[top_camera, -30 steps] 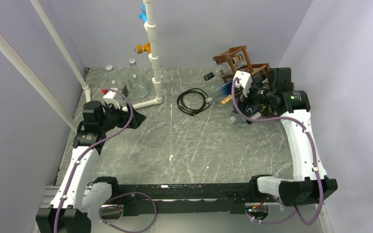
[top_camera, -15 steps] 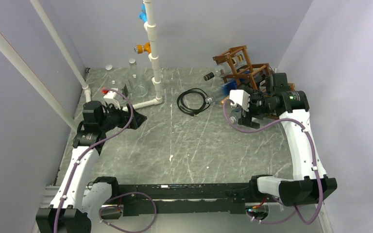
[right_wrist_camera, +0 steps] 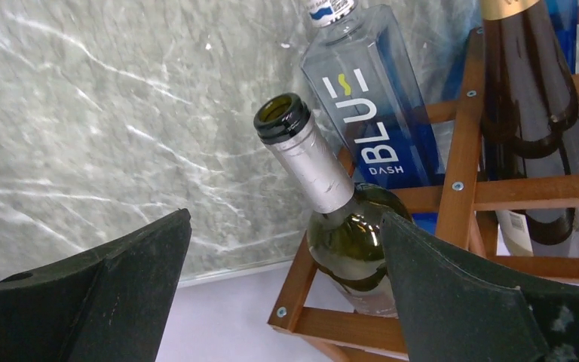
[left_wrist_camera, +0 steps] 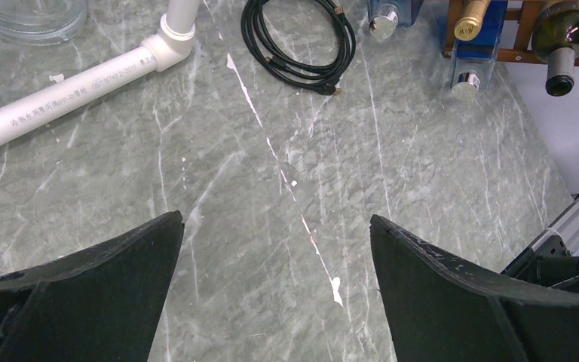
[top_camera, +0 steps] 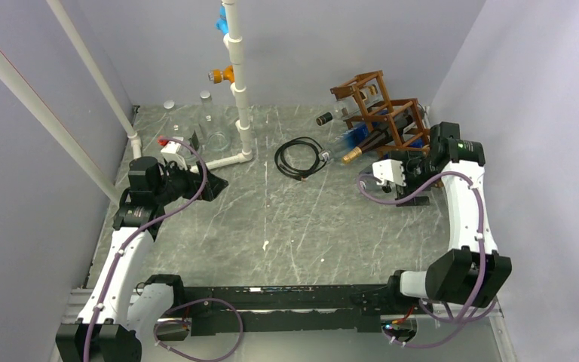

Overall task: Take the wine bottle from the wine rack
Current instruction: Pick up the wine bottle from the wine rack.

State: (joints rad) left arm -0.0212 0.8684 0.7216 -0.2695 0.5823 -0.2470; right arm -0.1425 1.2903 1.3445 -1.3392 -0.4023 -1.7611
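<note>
My right gripper will next go down, fingers open, onto the bottle's silver foil neck (right_wrist_camera: 313, 170), which is below it and sticks out clear of the rack's wooden bars.
The reddish-brown wine rack (top_camera: 359, 80) stands at the back right, and its wooden bars (right_wrist_camera: 461, 136) fill the right of the right wrist view. A green wine bottle (right_wrist_camera: 324, 181) with a silver foil neck and open mouth lies in a low cell, neck sticking out. My right gripper (right_wrist_camera: 285, 219) is open just short of it. The right finger is beside the bottle's shoulder and nothing is held. In the top view the right gripper (top_camera: 415, 185) sits at the rack's near side. My left gripper (left_wrist_camera: 275, 217) is open over bare table at the left (top_camera: 203, 185).
A clear blue "BLUE DASH" bottle (right_wrist_camera: 377, 113) and a dark bottle with gold foil (right_wrist_camera: 531, 90) also lie in the rack. A black cable coil (top_camera: 300, 157), white PVC pipework (top_camera: 237, 75) and a glass jar (top_camera: 212, 124) stand further left. The right wall is close behind the rack.
My right arm has come down and in toward the green bottle's neck, and stays open. The left arm has not moved.
</note>
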